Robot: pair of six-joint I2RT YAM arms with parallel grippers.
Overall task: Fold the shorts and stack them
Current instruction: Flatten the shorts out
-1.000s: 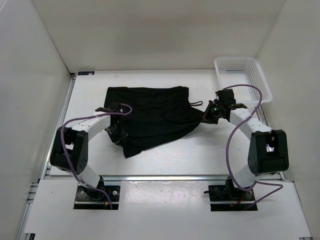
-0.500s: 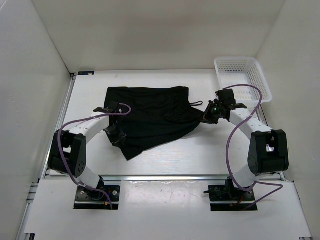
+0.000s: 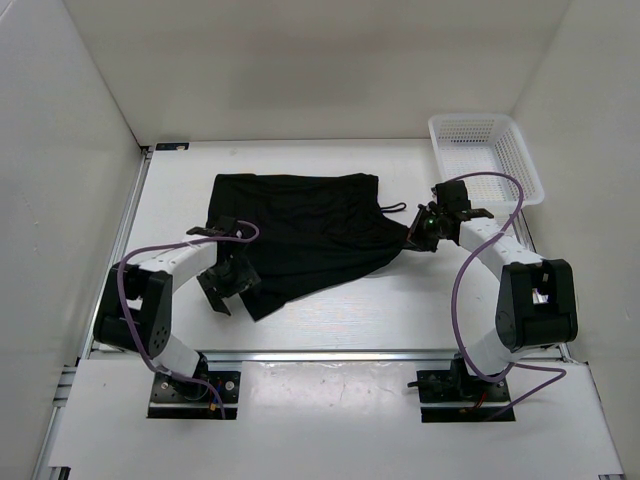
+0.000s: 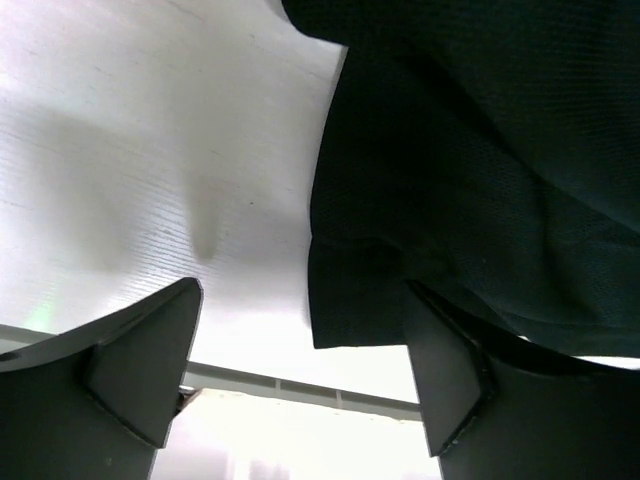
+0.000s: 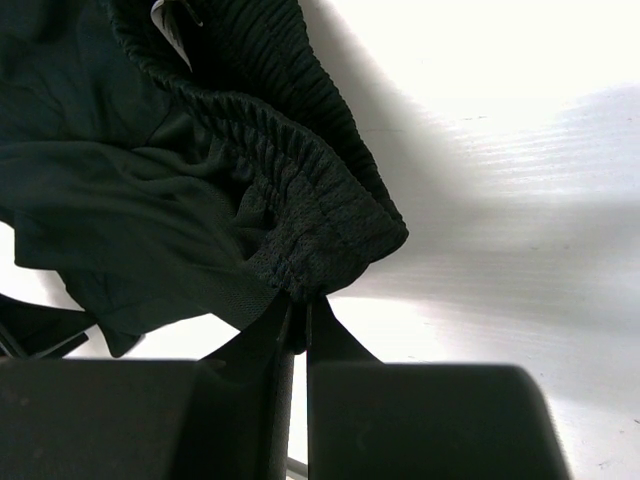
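Note:
The part of the near tabletop between my right gripper and the metal bar is bare. My right gripper should pull the shorts' gathered waistband [image 5: 320, 225] back and let go of it there next.
The black shorts [image 3: 300, 232] lie spread on the white table, folded over, with the drawstring [image 3: 393, 207] poking out at their right side. My left gripper [image 3: 224, 281] stands open at the shorts' near-left corner. In the left wrist view that hem corner [image 4: 365, 300] lies on the table between the wide-apart fingers [image 4: 140, 360], and the right finger sits against the cloth. My right gripper [image 3: 418, 232] is shut on the gathered waistband [image 5: 320, 225] at the shorts' right end, with the cloth pinched between its fingertips [image 5: 300, 312].
A white mesh basket [image 3: 485, 155] stands at the back right corner, just behind the right arm. White walls close in the table on three sides. The metal rail of the table's near edge [image 3: 330, 353] runs just in front of the left gripper.
My left gripper has opened, let go of the shorts' near-left corner and drawn back toward the near edge. The corner now rests on the table. The right gripper has not moved.

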